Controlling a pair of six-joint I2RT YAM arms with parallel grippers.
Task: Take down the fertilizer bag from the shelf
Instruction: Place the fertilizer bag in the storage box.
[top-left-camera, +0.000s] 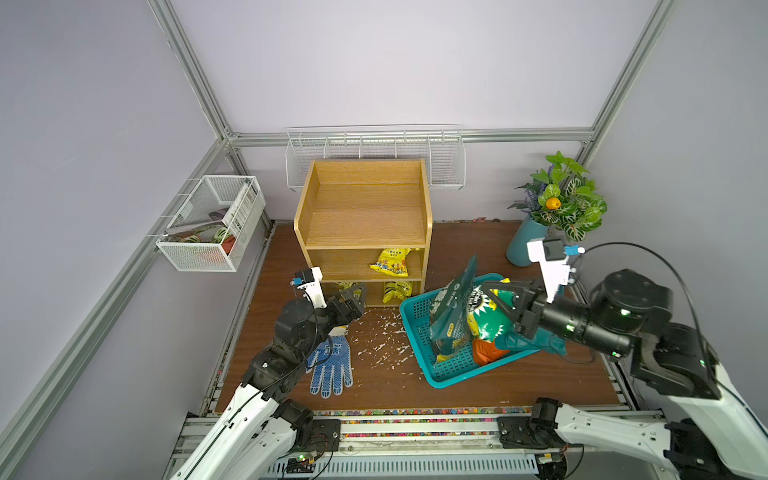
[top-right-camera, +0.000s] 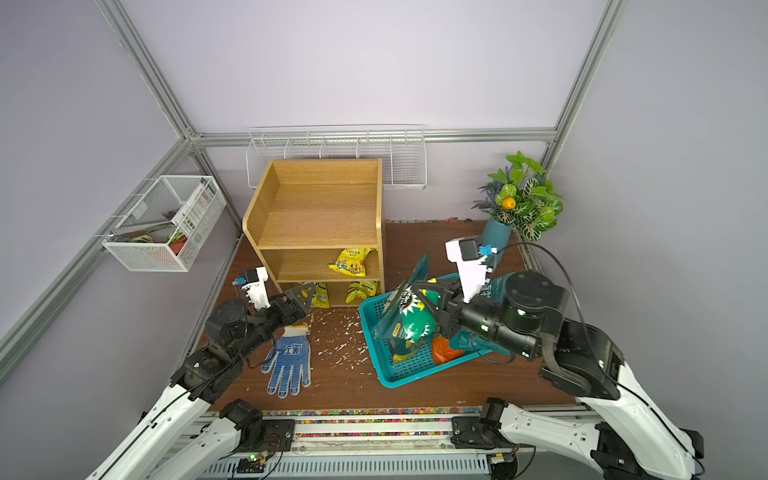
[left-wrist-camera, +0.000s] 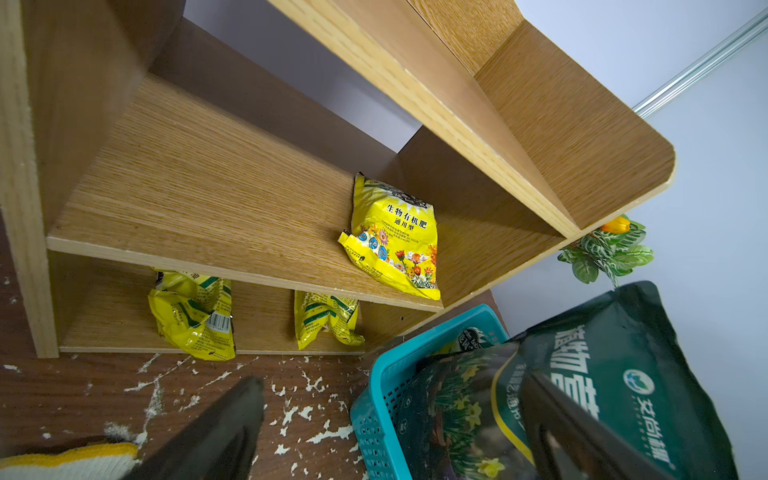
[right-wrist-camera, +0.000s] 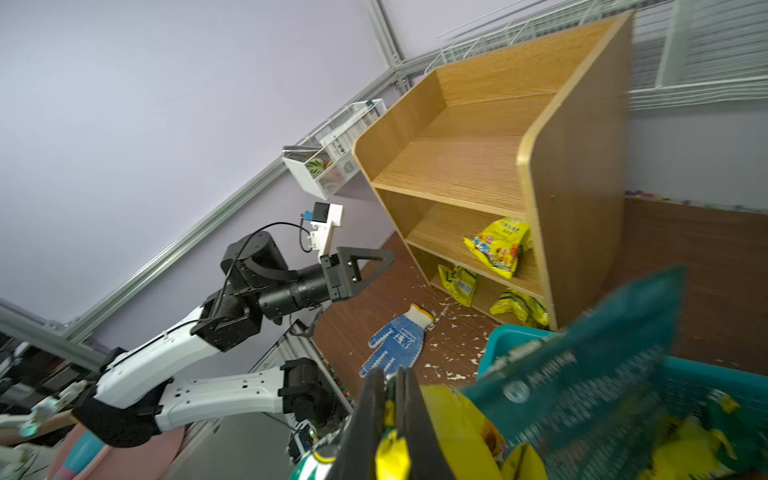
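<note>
My right gripper has the green-and-yellow bag hanging above the basket. It needs to move down next toward the gap (top-left-camera: 466, 357) between the dark teal bag and the orange object to release.
The light-oak shelf (top-left-camera: 365, 216) (top-right-camera: 318, 212) (left-wrist-camera: 232, 195) (right-wrist-camera: 469, 166) stands at the back of the table. A yellow fertilizer bag (top-left-camera: 392, 262) (left-wrist-camera: 395, 237) (right-wrist-camera: 496, 247) lies on its middle tier, and two more sit on the bottom tier (top-left-camera: 397, 291) (left-wrist-camera: 191, 316). My left gripper (top-left-camera: 358, 296) (top-right-camera: 307, 297) (left-wrist-camera: 390, 380) is open and empty in front of the bottom tier. My right gripper (top-left-camera: 490, 291) (top-right-camera: 422, 289) (right-wrist-camera: 388, 378) is shut on the edge of a green-and-yellow bag (top-left-camera: 484, 316) (right-wrist-camera: 453, 419) over the teal basket (top-left-camera: 453, 370) (left-wrist-camera: 374, 399).
A dark teal bag (top-left-camera: 453, 303) (left-wrist-camera: 615, 365) leans in the basket beside an orange object (top-left-camera: 486, 351). A blue dotted glove (top-left-camera: 330, 365) and white flecks (top-left-camera: 386, 336) lie on the brown table. A potted plant (top-left-camera: 561, 199) stands back right; white wire racks (top-left-camera: 374, 153) (top-left-camera: 212, 224) hang on the walls.
</note>
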